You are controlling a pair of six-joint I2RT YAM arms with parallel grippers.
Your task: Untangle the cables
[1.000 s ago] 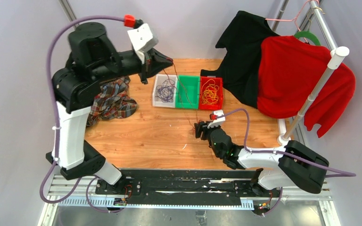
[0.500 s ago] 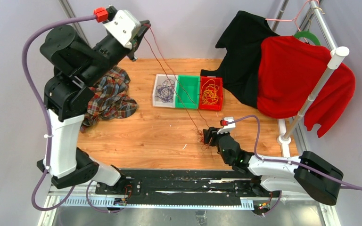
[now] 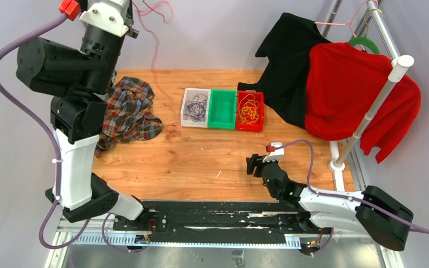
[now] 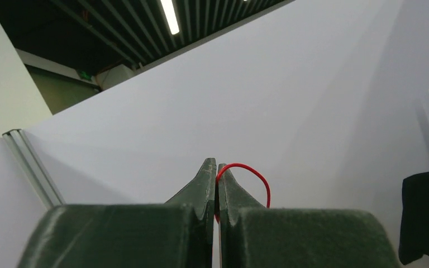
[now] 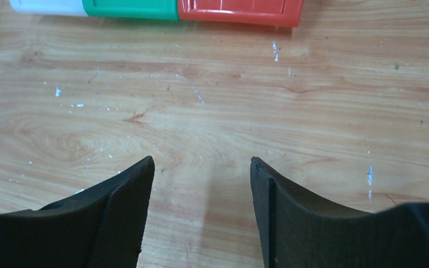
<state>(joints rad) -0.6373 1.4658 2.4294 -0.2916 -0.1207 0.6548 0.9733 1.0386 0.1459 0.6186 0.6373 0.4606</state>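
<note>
My right gripper should swing to the left in the top view next and close on the red cable (image 3: pixel 155 39) that hangs from my raised left gripper.
My left gripper (image 3: pixel 129 17) is raised high at the back left and is shut on a thin red cable (image 3: pixel 155 39), which loops above it and hangs down toward the table. In the left wrist view the left gripper (image 4: pixel 217 165) pinches that red cable (image 4: pixel 251 170) between its closed fingertips. A small reddish mark shows on the table near the plaid cloth. Purple cables (image 3: pixel 196 108) lie in the clear bin and yellow-orange cables (image 3: pixel 249 111) in the red bin. My right gripper (image 3: pixel 252 165) is open and empty, low over bare wood; the right wrist view also shows the right gripper (image 5: pixel 201 167) open.
A plaid cloth (image 3: pixel 128 114) lies at the left. Clear (image 3: pixel 185 106), green (image 3: pixel 222 109) and red (image 3: pixel 261 109) bins stand in a row at mid-back. Black (image 3: pixel 290 61) and red (image 3: pixel 352 89) garments hang on a rack (image 3: pixel 374 100) at the right.
My left arm has swung up and left, lifting the red cable off the table. My right gripper has let go of the cable and pulled back toward the near edge.
</note>
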